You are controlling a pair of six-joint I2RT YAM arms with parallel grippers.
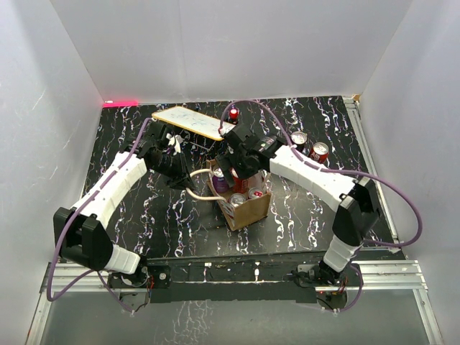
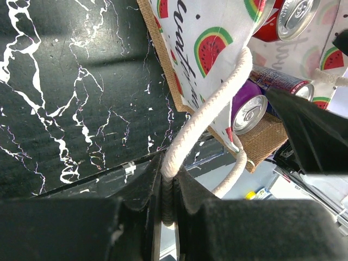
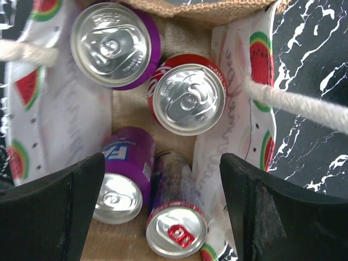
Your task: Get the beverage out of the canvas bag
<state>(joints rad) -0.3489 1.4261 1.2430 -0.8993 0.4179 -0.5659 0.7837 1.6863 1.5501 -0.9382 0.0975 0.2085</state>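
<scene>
The can stands below my right gripper, so next I will lower that gripper through the bag's opening, with its open fingers passing either side of the red can's silver top (image 3: 189, 100).
The canvas bag (image 1: 253, 210) stands open mid-table, brown outside in the top view, with a watermelon print (image 2: 202, 44) on its lining. My left gripper (image 2: 169, 176) is shut on one cream rope handle (image 2: 209, 111) and holds it out to the left of the bag (image 1: 188, 171). My right gripper (image 3: 163, 209) hangs open over the bag's mouth (image 1: 234, 169), nothing between its fingers (image 3: 57, 215). Below it lie several beverage cans: a purple can (image 3: 115, 43), a red can (image 3: 187, 99), another purple can (image 3: 124, 187) and a slim can with a red tab (image 3: 176, 228).
Two cans (image 1: 299, 138) (image 1: 320, 152) stand on the black marbled table right of the bag, and a bottle with a red cap (image 1: 233, 113) at the back. A tan board (image 1: 188, 122) lies tilted behind the left gripper. White walls close in three sides.
</scene>
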